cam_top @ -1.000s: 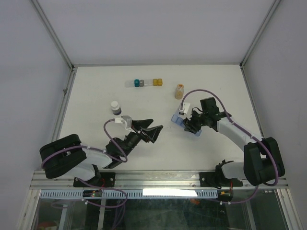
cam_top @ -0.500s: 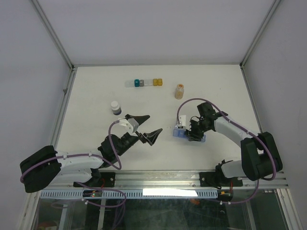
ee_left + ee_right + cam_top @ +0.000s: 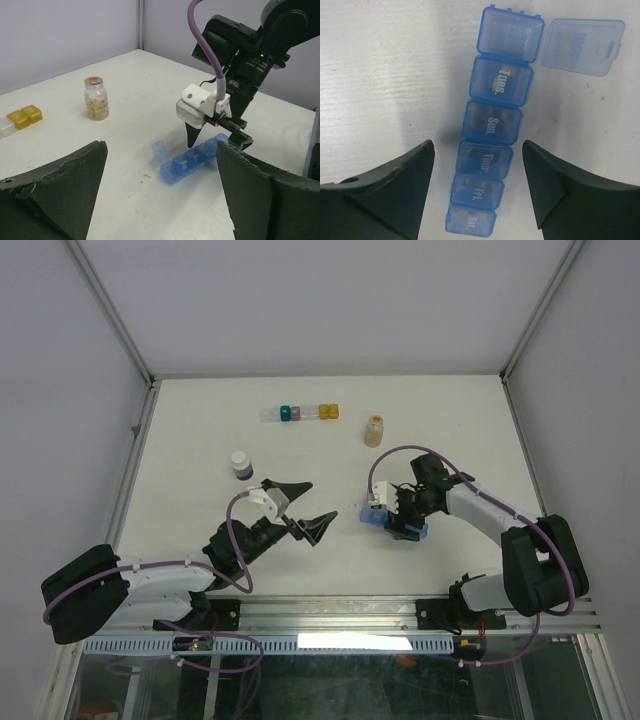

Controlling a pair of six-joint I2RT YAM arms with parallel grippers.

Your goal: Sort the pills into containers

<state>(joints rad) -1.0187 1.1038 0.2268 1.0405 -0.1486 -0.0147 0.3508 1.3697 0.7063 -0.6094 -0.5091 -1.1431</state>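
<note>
My left gripper isn't holding anything, and the pill bottle (image 3: 374, 430) (image 3: 97, 98) stands upright outward of it. I will move outward and right in the top view, then lower onto the bottle's cap and close.
The blue container strip (image 3: 492, 125) lies flat on the table, its end compartment (image 3: 510, 34) open with the lid (image 3: 582, 47) flipped aside. The other lids are shut, with orange bits faintly visible through them. My right gripper (image 3: 476, 150) is open directly above the strip, one finger on each side of it and not touching it. It also shows in the top view (image 3: 398, 518), over the strip (image 3: 392, 527). The pill bottle (image 3: 374, 430) with its orange contents stands upright behind them, also in the left wrist view (image 3: 96, 98). My left gripper (image 3: 318, 502) is open and empty, left of the strip (image 3: 195, 160).
A row of teal, grey and yellow cubes (image 3: 300, 413) sits at the back. A small dark bottle with a white cap (image 3: 241, 464) stands just behind my left gripper. Metal frame rails run along the table's left and right edges.
My right gripper has turned and come down over the strip, which now lies more crosswise. My left gripper has stayed about where it was, still open.
</note>
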